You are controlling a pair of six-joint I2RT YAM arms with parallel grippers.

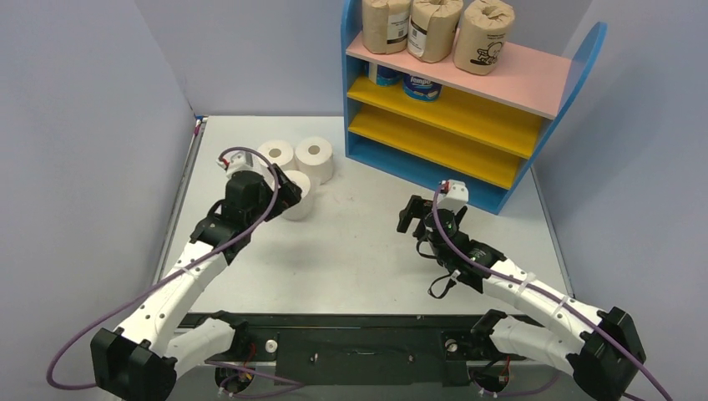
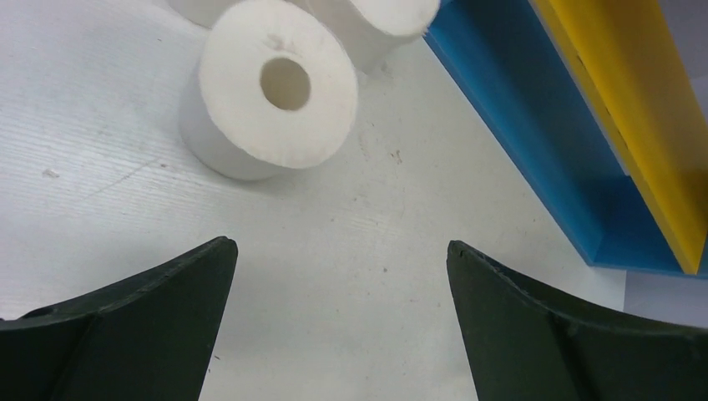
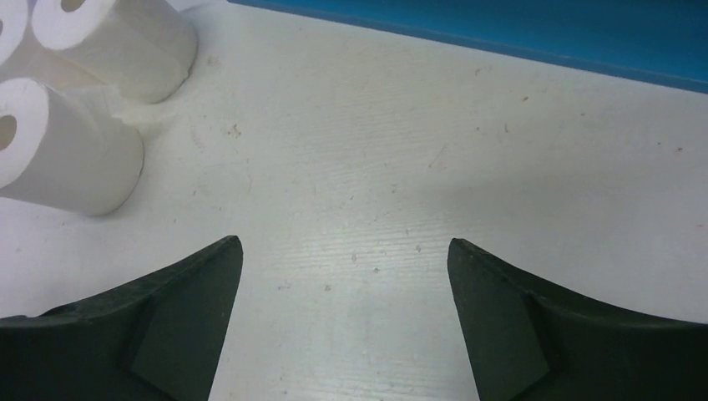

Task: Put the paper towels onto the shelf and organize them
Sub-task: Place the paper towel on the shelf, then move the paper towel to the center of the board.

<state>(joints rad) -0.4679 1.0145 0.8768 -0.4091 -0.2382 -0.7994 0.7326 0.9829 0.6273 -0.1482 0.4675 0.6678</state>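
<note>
My left gripper should move down onto the near white roll's rim [image 2: 238, 104], with one finger in the roll's hole and one outside. The open hole gives a finger room.
The shelf [image 1: 534, 79] stands at the back right. Three brown-wrapped rolls [image 1: 432, 29] stand on its pink top board, and two blue-and-white Tempo rolls [image 1: 422, 85] sit on the upper yellow board. Three plain white rolls stand on the table at the left: two at the back [image 1: 315, 158] [image 1: 276, 153] and one nearer [image 1: 300, 195]. My left gripper [image 1: 286, 195] is open and empty, close beside the near white roll, which lies ahead of its jaws in the left wrist view [image 2: 267, 88]. My right gripper [image 1: 411, 215] is open and empty in front of the shelf.
The shelf's blue base [image 2: 534, 125] and yellow board [image 2: 634, 109] show at the right of the left wrist view. The right wrist view shows white rolls [image 3: 67, 150] at its left and the blue base [image 3: 501, 25] along the top. Grey walls enclose the table [image 1: 359, 251].
</note>
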